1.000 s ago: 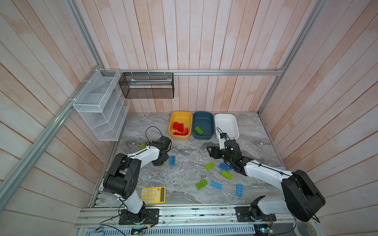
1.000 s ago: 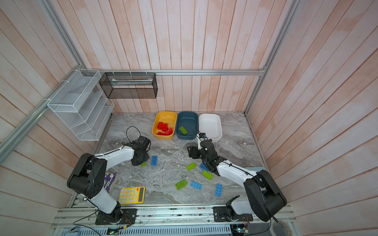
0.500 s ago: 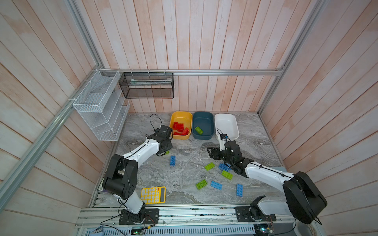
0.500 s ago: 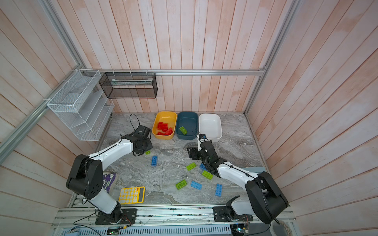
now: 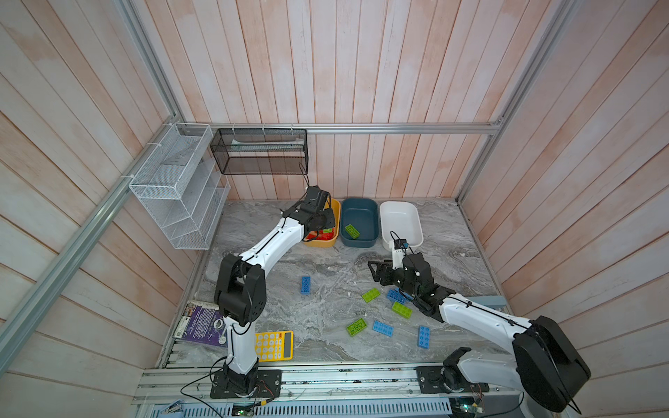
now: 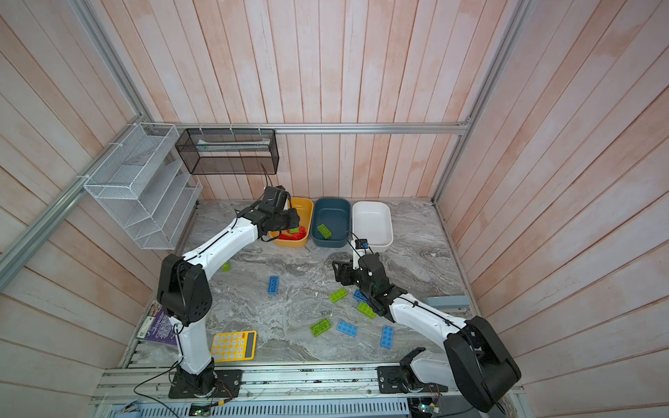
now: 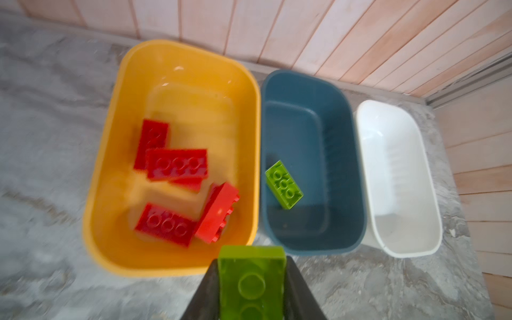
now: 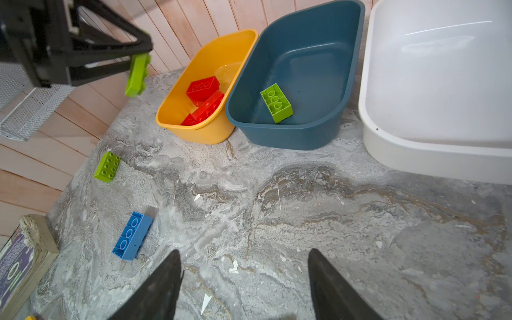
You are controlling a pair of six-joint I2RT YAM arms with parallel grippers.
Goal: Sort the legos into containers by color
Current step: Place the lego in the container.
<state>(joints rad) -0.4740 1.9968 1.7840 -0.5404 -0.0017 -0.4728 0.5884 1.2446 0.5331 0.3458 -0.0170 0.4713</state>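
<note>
My left gripper holds a green lego and should next cross over, past the yellow tub's side, and down to release it inside the teal tub (image 5: 358, 210) (image 7: 312, 162).
My left gripper (image 7: 251, 260) is shut on a lime green lego (image 7: 250, 279) and hangs over the near rim of the yellow tub (image 7: 177, 45), which holds several red legos (image 7: 177, 163). Beside it stand the teal tub (image 5: 358, 210), with one green lego (image 5: 352, 231) inside, and the white tub (image 5: 400, 217), empty. Over bare table in front of the white tub, my right gripper (image 8: 243, 252) stands open with nothing between its fingers. Loose blue legos (image 5: 306, 285) and green legos (image 5: 370, 295) lie around it; one green lego (image 6: 225, 266) lies by the left arm.
A yellow calculator (image 5: 274, 345) and a purple book (image 5: 201, 322) lie at the front left. A white wire rack (image 5: 177, 188) and a black mesh basket (image 5: 260, 152) hang on the walls. The left arm stretches across the table's left side.
The left arm has swung from the table's left side back to the yellow tub, carrying the green lego up with it. The right gripper has hardly moved.
</note>
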